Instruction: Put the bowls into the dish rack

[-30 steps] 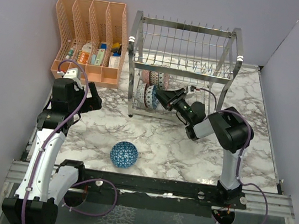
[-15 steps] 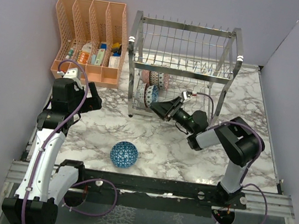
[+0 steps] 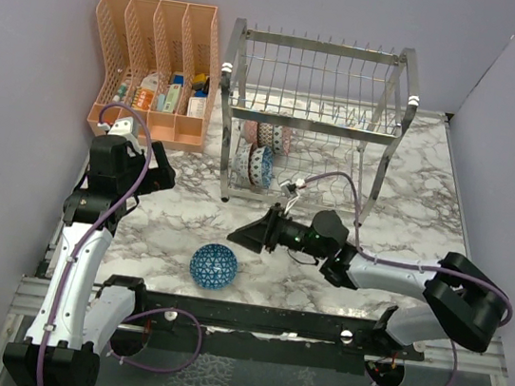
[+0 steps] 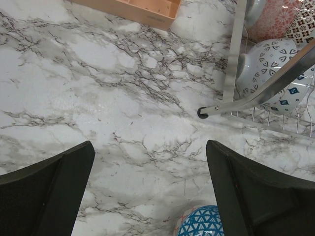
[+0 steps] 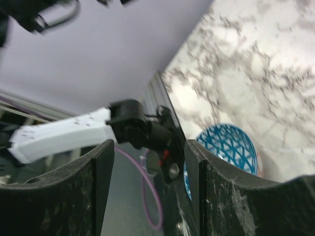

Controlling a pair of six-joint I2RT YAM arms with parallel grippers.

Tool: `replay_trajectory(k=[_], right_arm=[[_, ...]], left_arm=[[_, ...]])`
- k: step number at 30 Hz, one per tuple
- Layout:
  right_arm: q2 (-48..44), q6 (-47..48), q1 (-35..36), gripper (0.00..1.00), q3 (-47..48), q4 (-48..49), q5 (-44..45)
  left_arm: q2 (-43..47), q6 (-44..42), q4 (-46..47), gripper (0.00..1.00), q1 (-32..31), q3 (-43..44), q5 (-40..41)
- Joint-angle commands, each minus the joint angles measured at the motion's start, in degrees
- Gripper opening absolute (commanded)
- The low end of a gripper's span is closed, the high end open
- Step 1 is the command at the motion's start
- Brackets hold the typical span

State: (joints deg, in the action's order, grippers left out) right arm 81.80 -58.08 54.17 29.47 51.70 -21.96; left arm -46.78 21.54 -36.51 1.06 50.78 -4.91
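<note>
The robot's right gripper will pull back and go down with its fingers tipping downward, onto the blue bowl's near rim, because the bowl is below and back from the gripper.
One blue bowl lies on the marble table near the front, also in the left wrist view and the right wrist view. My right gripper is open and empty, low over the table just right of and behind that bowl; its open jaws point toward it. The metal dish rack stands at the back. Its lower tier holds several bowls on edge, among them a dark-and-white one and a pink one. My left gripper is open and empty, above the table left of the rack.
An orange mesh file organizer with small boxes stands at the back left, beside the rack. The rack's front left foot is close to my left gripper. Purple walls close in the left, right and back sides.
My right arm has drawn back from the rack's lower tier and swung forward and left, toward the blue bowl on the table. The left arm has not moved.
</note>
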Motion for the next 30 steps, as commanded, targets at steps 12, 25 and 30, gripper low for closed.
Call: replay_trajectory(k=[12, 25, 30], right_arm=[[6.1, 36.6, 25.3, 0.62, 21.7, -49.0, 21.3], [20.8, 46.6, 28.9, 0.62, 35.4, -63.6, 29.6], [21.9, 47.2, 29.0, 0.53, 35.4, -64.1, 32.3]], left_arm=[[1.7, 2.0, -0.7, 0.99, 0.2, 2.4, 0.3], [3.1, 1.1, -1.9, 0.99, 0.2, 2.0, 0.9], [2.9, 0.9, -1.4, 0.99, 0.2, 1.3, 1.0]])
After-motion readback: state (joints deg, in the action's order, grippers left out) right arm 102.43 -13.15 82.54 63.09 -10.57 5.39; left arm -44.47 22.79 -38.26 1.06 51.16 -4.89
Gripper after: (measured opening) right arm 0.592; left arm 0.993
